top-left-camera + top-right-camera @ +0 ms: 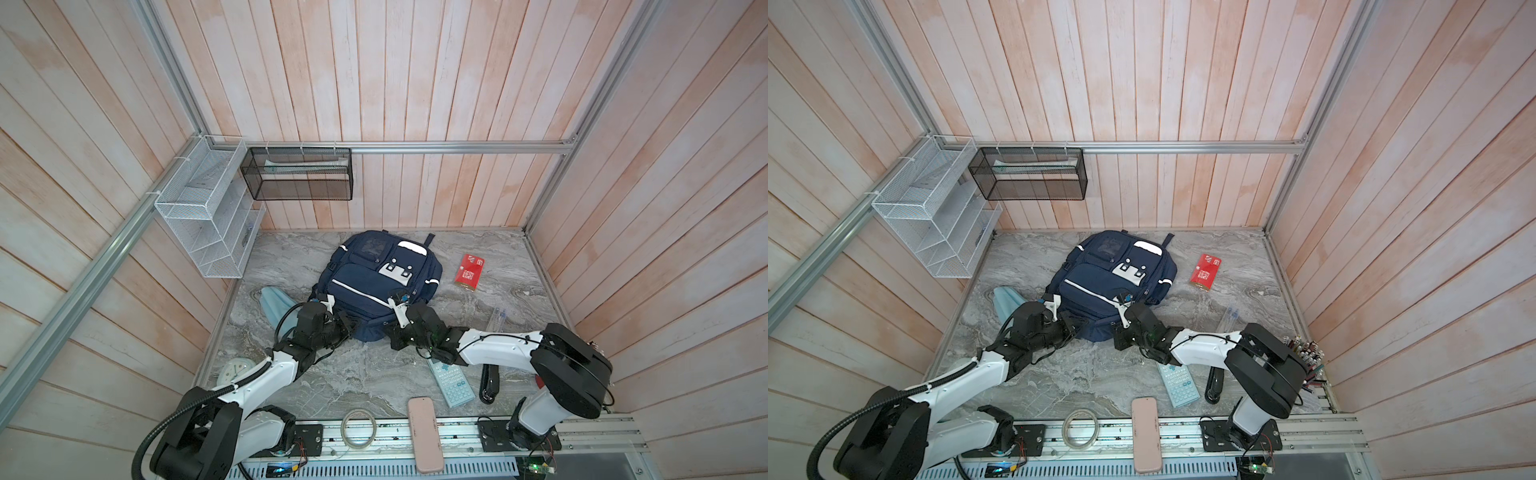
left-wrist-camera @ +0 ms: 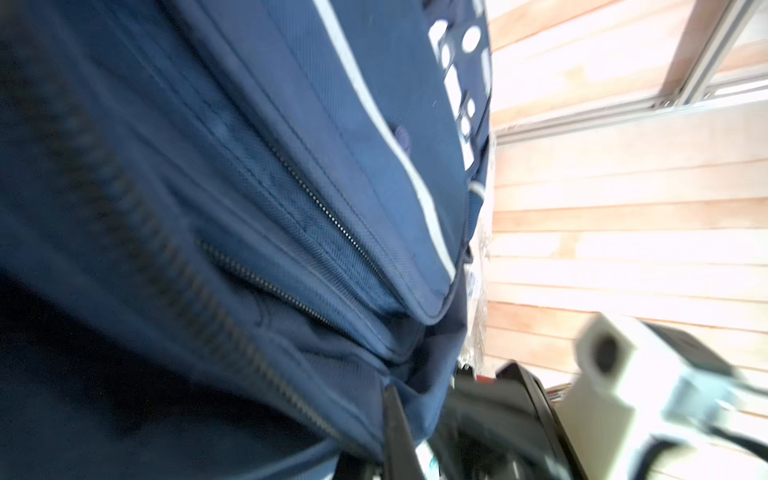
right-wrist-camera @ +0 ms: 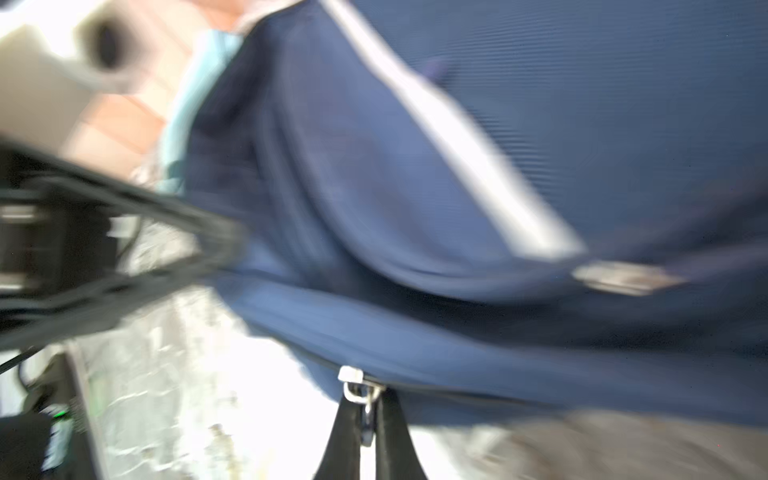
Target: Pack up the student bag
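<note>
Next I will move my right gripper along the zipper to the bag's near corner (image 1: 427,298) facing the red box and release, since the metal zipper pull stands short of it.
The student bag (image 1: 365,282) (image 1: 1100,282), navy with white stripes and patches, lies flat in the middle of the marble table in both top views. At the bag's near edge, on the left, my left gripper (image 1: 350,328) (image 1: 1073,328) is shut. In the left wrist view one black finger (image 2: 395,419) pinches a fold of the bag's fabric (image 2: 291,208), which hides the other finger. My right gripper (image 1: 395,336) (image 3: 368,419) sits at the near edge on the right, shut on a metal zipper pull (image 3: 365,399) of the bag.
A light-blue pouch (image 1: 272,305) lies left of the bag and a red box (image 1: 469,272) right of it. Near the front are a clock (image 1: 235,371), tape roll (image 1: 358,428), pink case (image 1: 424,432), calculator (image 1: 451,382) and stapler (image 1: 489,384). A white rack (image 1: 203,216) and a black basket (image 1: 299,174) hang at the back left.
</note>
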You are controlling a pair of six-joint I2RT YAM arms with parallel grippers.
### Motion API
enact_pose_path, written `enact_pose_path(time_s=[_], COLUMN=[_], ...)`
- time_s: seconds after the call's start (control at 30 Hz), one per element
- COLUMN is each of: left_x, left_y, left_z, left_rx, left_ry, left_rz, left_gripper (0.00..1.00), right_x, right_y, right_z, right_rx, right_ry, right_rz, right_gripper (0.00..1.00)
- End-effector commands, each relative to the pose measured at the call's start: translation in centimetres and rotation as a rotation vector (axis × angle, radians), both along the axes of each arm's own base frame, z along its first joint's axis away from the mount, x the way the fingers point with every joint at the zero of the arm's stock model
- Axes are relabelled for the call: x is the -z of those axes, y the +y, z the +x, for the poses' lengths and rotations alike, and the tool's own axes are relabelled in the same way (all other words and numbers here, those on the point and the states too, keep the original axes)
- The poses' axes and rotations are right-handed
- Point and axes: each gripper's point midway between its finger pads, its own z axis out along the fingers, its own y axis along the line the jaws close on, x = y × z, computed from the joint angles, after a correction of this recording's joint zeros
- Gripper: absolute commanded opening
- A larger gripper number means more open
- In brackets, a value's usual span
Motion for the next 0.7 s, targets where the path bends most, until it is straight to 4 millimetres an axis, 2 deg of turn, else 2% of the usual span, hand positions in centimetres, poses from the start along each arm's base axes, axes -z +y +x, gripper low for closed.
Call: enact_pose_path(time_s=[0.0,0.13,0.27,0.33,0.4,0.5,0.53,0.57,0.6,0.67], left_x=[-2.2,-3.3,-3.6,-3.6,-3.4,-2.9,-2.7,-2.6,-2.6,-2.8], left_y=[2.2,2.1,2.8,3.4,3.7,3.3,3.1,3.0,3.0,2.9], left_z=[0.5,0.2,0.6,0.9,1.2,1.8,2.1,2.4,2.7,3.3], left_rx=[-0.030,0.062,0.064,0.054,0.048,0.080,0.093,0.105,0.109,0.114], left_ry=[-0.092,-0.093,-0.107,-0.108,-0.112,-0.106,-0.099,-0.094,-0.096,-0.115], left_rz=[0.041,0.019,0.049,0.060,0.066,0.076,0.082,0.089,0.097,0.108], left_gripper=[0.00,0.00,0.00,0.00,0.00,0.00,0.00,0.00,0.00,0.00], right_x=[4.0,4.9,5.9,6.3,6.2,4.3,3.6,2.7,2.0,0.8], right_y=[-7.4,-12.6,-16.6,-18.1,-17.9,-14.9,-14.0,-13.2,-12.6,-12.8], right_z=[1.6,3.5,4.6,4.8,4.5,3.5,3.2,2.8,2.5,2.6], right_rx=[0.140,0.263,0.386,0.435,0.417,0.263,0.227,0.185,0.154,0.179], right_ry=[0.095,0.129,0.169,0.186,0.194,0.134,0.099,0.059,0.031,-0.002], right_rz=[-0.159,-0.200,-0.240,-0.240,-0.210,-0.144,-0.146,-0.150,-0.147,-0.148], right_gripper=[0.00,0.00,0.00,0.00,0.00,0.01,0.05,0.13,0.31,0.54])
